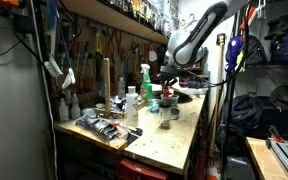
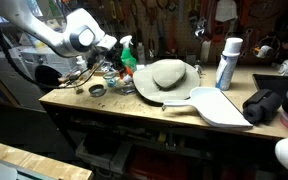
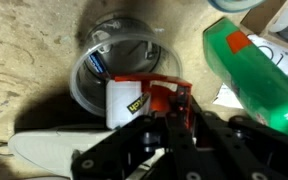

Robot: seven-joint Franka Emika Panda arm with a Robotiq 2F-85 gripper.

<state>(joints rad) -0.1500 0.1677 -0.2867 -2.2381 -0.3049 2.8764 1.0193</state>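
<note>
My gripper moves back from the green spray bottle [image 2: 127,52] next, then down over the small dark cup [image 2: 96,89] to release the object, since the opening faces up.
In the wrist view my gripper [image 3: 172,118] is shut on a small white and orange object [image 3: 134,100] with a black and yellow label. It holds the object just above the mouth of a clear round plastic jar [image 3: 119,60] on the wooden bench top. A green spray bottle [image 3: 249,70] lies close on the right. In both exterior views the gripper [image 1: 169,86] [image 2: 112,63] hangs low over the bench among small bottles, next to the green spray bottle [image 1: 145,78] [image 2: 127,52]. The held object is too small to make out there.
A tan hat [image 2: 167,78], a white flat scoop [image 2: 219,105], a white spray can [image 2: 227,62] and a black bundle [image 2: 267,105] lie on the bench. A small jar [image 1: 165,118], a white bottle [image 1: 132,103] and a tray of tools [image 1: 104,128] stand nearby. Tools hang on the back wall.
</note>
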